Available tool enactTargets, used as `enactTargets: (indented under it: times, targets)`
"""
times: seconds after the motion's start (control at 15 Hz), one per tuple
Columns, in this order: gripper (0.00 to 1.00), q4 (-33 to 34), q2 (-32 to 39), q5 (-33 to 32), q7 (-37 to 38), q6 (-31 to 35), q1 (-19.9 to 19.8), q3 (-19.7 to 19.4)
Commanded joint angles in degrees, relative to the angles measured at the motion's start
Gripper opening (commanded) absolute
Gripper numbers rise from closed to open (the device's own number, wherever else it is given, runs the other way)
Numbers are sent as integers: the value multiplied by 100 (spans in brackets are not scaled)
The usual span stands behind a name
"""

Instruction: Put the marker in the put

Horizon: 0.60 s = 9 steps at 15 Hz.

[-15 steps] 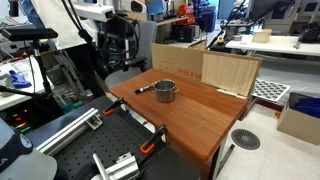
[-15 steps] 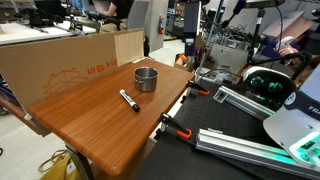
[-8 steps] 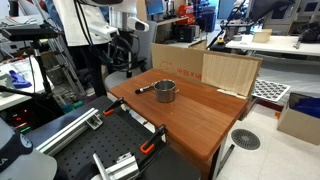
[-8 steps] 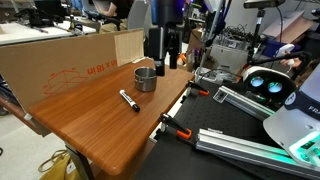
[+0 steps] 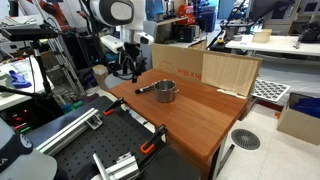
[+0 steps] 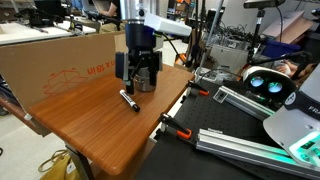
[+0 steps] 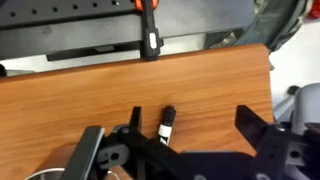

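I will lower my gripper next, turning it slightly and shifting it to straddle the marker's white part, as the marker (image 6: pixel 129 100) lies slightly crooked, nearer one open finger.
A black and white marker (image 6: pixel 129 100) lies on the wooden table (image 6: pixel 100 125); it also shows in an exterior view (image 5: pixel 146 88) and in the wrist view (image 7: pixel 166 123). A small metal pot (image 5: pixel 165 92) stands next to it on the table, partly hidden behind the gripper in an exterior view (image 6: pixel 148 80). My gripper (image 6: pixel 137 83) is open and empty, hovering above the marker and pot. In the wrist view its fingers (image 7: pixel 190 135) spread wide, with the marker near one finger.
A cardboard box (image 6: pixel 60 60) stands along the table's back edge, also seen in an exterior view (image 5: pixel 205 65). Orange-handled clamps (image 6: pixel 178 128) grip the black perforated board beside the table. Metal rails and equipment (image 6: pixel 240 105) lie beside the table.
The arm has swung in over the table and come down, from beyond the pot to just above the marker and pot. The marker and pot have not moved.
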Motion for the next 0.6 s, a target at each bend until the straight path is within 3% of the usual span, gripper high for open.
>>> enactTargets:
  times: [0.0,0.53]
  targets:
    - [100,342,497,50,589,425,13,-22]
    - [100,1003,1369,-548,1646,309,292,-324]
